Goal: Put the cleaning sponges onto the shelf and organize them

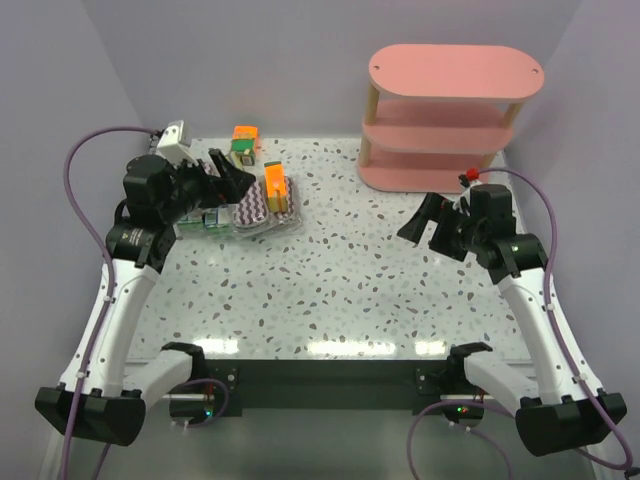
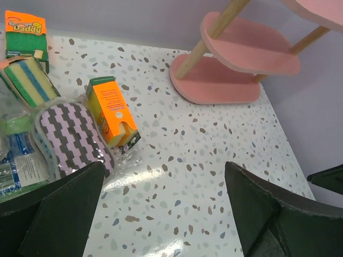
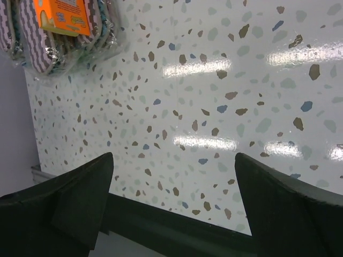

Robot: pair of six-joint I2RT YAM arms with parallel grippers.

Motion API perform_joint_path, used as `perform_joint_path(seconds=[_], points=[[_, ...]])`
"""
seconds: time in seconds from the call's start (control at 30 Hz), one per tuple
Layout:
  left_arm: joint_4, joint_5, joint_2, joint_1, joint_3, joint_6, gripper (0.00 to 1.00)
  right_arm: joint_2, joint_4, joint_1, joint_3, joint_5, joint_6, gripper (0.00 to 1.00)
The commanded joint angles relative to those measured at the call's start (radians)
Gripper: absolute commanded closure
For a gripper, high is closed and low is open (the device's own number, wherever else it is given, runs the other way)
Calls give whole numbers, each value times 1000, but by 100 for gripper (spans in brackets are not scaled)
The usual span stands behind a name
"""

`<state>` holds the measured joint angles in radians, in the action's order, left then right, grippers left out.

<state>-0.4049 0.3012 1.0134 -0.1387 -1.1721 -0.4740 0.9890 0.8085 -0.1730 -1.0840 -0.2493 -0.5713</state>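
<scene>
The left gripper tilts and lowers to its right in the top view around the near half of the uncovered orange pack on the zigzag packs next.
The pink three-tier shelf [image 1: 455, 110] stands empty at the far right; its lower boards and wooden posts show in the left wrist view [image 2: 225, 80]. The sponge packs lie heaped at the far left. An orange pack [image 1: 277, 188] rests on purple-white zigzag packs [image 1: 252, 212]; another orange pack [image 1: 243, 135] lies behind. In the left wrist view I see the orange pack [image 2: 111, 110], a zigzag pack [image 2: 72, 138] and a blue-green box [image 2: 21, 160]. My left gripper [image 1: 235, 178] hovers open and empty over the heap. My right gripper [image 1: 420, 225] is open and empty near the shelf.
A striped yellow-blue sponge [image 2: 29, 80] lies beside the far orange pack [image 2: 24, 32]. The heap's orange pack [image 3: 61, 15] shows in the right wrist view, above the table's dark near edge [image 3: 177, 225]. Purple walls close in the left, back and right.
</scene>
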Motion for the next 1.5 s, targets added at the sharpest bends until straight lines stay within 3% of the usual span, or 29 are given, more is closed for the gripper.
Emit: perform_joint_path(seconds=[0.0, 0.13, 0.27, 0.4, 0.57, 0.83, 0.97, 1.2, 1.47], points=[[51, 7, 30, -27, -49, -49, 0, -27, 21, -5, 10, 5, 31, 1], [-7, 24, 146, -50, -127, 67, 0, -4, 24, -3, 16, -15, 47, 1], [-283, -181, 402, -111, -430, 113, 0, 19, 47, -3, 13, -5, 57, 1], [-341, -332, 565, -148, -633, 88, 0, 26, 72, -3, 21, 30, 79, 1], [-412, -496, 727, -171, -770, 15, 0, 25, 118, -5, 21, 77, 113, 1], [-549, -701, 994, -271, -995, 26, 0, 16, 95, -5, 52, 61, 97, 2], [-555, -751, 1059, -292, -1006, 8, 0, 22, 98, -5, 50, 65, 110, 1], [-519, -800, 1062, -294, -890, -29, 0, 17, 95, -5, 70, 65, 122, 1], [-407, -648, 1100, -292, -776, -18, 0, 25, 80, -5, 75, 51, 117, 1]])
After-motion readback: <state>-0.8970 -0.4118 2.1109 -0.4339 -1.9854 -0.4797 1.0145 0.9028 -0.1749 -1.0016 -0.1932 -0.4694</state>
